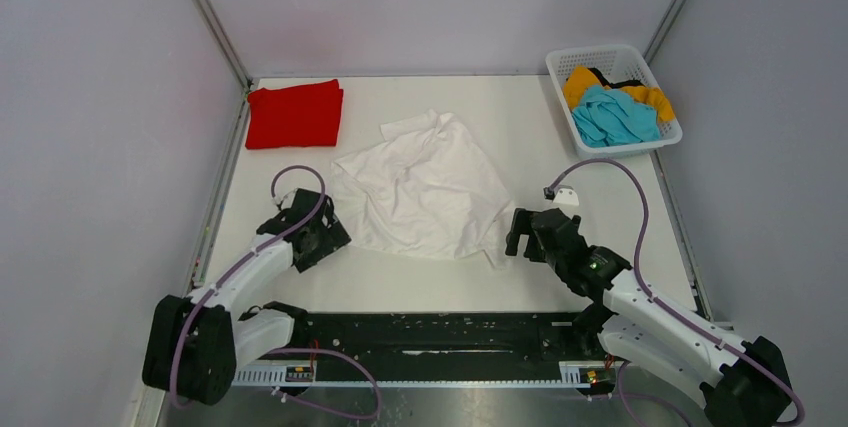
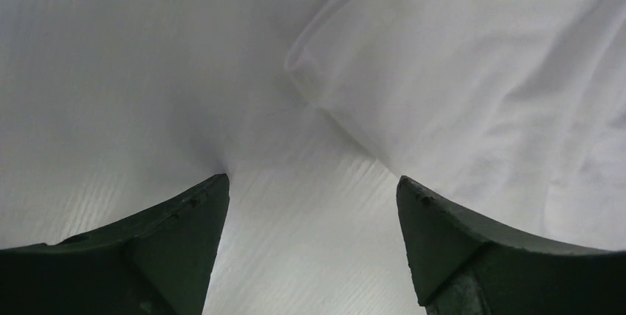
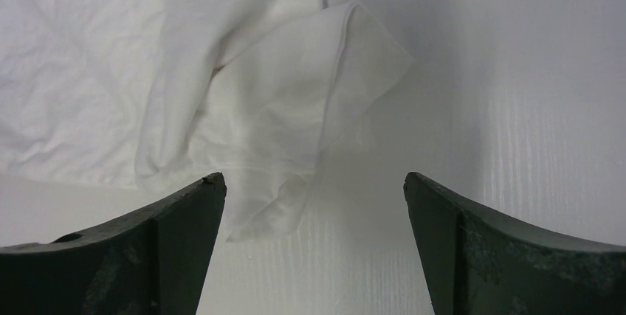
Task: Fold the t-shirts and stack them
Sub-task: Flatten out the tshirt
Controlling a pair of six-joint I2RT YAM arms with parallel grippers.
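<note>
My right gripper moves down and to the left in the top view onto the white shirt's near corner [image 1: 504,250] [image 3: 308,173] next, since it lies below and juts out for pinching.
A large white t-shirt [image 1: 425,187] lies crumpled in the middle of the table. A red t-shirt [image 1: 295,113] lies folded at the back left. My left gripper [image 1: 330,237] is open and empty just off the white shirt's left edge; that edge shows in the left wrist view [image 2: 472,86]. My right gripper [image 1: 517,234] is open and empty just off the shirt's right corner, which shows in the right wrist view [image 3: 280,130]. A teal t-shirt [image 1: 612,115] and an orange-yellow one [image 1: 583,81] lie in the basket.
A white plastic lattice basket [image 1: 560,77] stands at the back right corner. Grey walls close the table on three sides. A black rail [image 1: 440,332] runs along the near edge between the arm bases.
</note>
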